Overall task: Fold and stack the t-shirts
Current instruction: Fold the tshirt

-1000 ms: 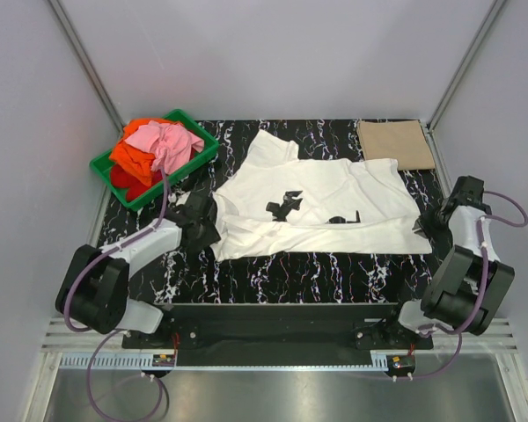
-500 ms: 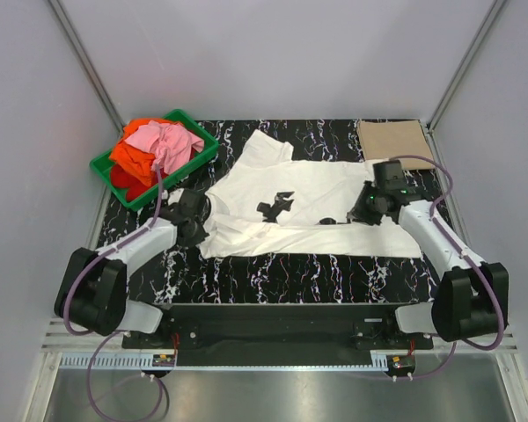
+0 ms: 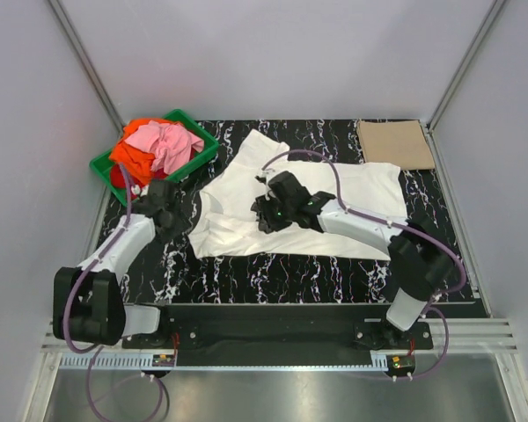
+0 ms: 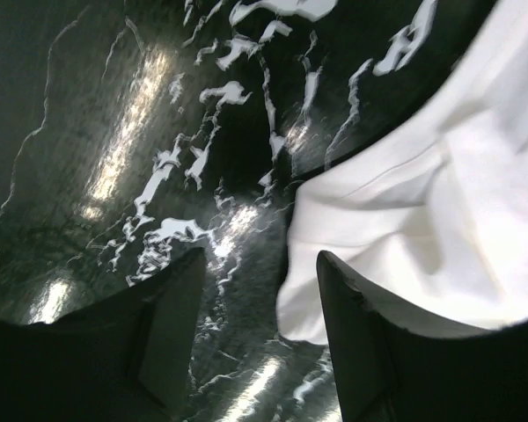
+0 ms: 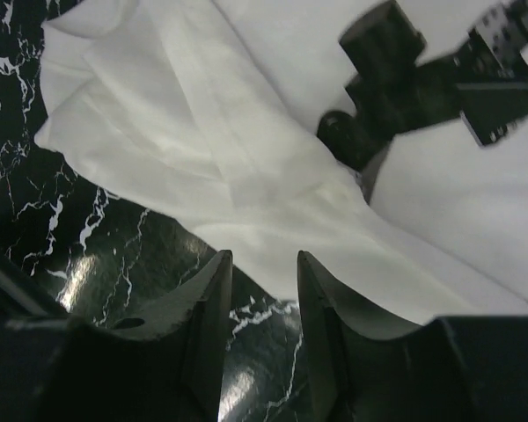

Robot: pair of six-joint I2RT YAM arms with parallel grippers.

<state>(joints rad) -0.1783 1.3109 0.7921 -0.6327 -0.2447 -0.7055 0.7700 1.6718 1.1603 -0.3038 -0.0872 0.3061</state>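
I will next lower my right gripper and move it from the side edge toward the rumpled part of the white t-shirt, onto the raised fold (image 3: 224, 236) (image 5: 227, 156).
A white t-shirt (image 3: 238, 220) with black printed marks (image 5: 396, 79) lies spread on the black marbled table (image 3: 282, 272), its left part rumpled. My left gripper (image 3: 172, 215) stands open just off the shirt's left edge. In the left wrist view a corner of the white shirt (image 4: 422, 202) pokes between the spread fingers of that gripper (image 4: 260, 294). My right arm reaches across the shirt; its gripper (image 3: 266, 211) hovers over the middle-left. Seen from the right wrist, this gripper (image 5: 264, 277) is open at the shirt's hem (image 5: 273, 246), holding nothing. A folded tan t-shirt (image 3: 396, 143) lies back right.
A green crate (image 3: 114, 167) at the back left holds pink (image 3: 167, 141), orange (image 3: 128, 154) and red (image 3: 123, 180) t-shirts in a heap. Grey walls and metal posts close in the table on three sides.
The right arm swung from the right edge across the shirt to its middle-left and its jaws widened. The left gripper shut, reopened and drew back left. The shirt slid leftward.
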